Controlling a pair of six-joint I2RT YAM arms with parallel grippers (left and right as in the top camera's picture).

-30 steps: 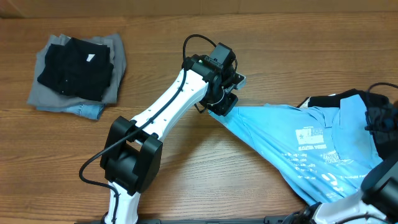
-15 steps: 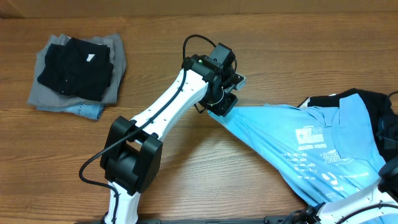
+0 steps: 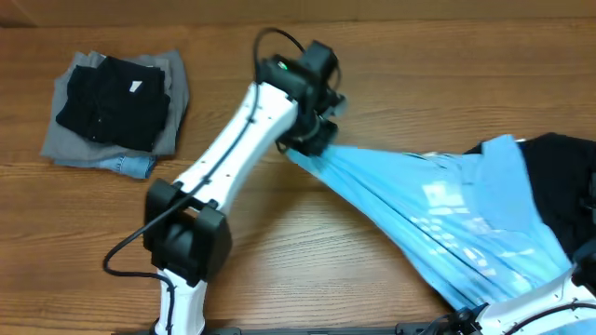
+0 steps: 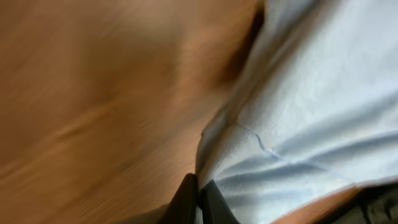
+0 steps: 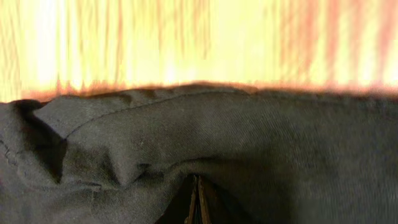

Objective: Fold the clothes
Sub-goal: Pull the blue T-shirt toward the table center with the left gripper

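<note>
The left gripper pulls the shirt's corner toward the folded stack next, then releases the corner over the wood (image 3: 259, 162) (image 4: 118, 143).
The sky-blue shirt (image 3: 447, 223) lies stretched across the right half of the table, its lettering blurred. My left gripper (image 3: 310, 140) is shut on the shirt's left corner; the left wrist view shows the jaws (image 4: 199, 202) pinching the blue cloth (image 4: 311, 112) above the wood. A black garment (image 3: 563, 177) lies at the far right, partly under the shirt. In the right wrist view my right gripper (image 5: 195, 199) has its jaws pressed together at the black cloth (image 5: 249, 143); whether cloth is pinched between them cannot be made out. The right gripper itself is hidden in the overhead view.
A folded stack sits at the far left: a black piece (image 3: 112, 98) on a grey piece (image 3: 172, 112) on a denim piece (image 3: 130, 166). Bare wooden table (image 3: 279, 251) lies between the stack and the shirt. My right arm's white link (image 3: 540, 312) shows at the bottom right.
My left gripper has pulled the shirt's corner left and up the table, stretching the shirt. The shirt's right part has shifted, and more black garment shows at the right.
</note>
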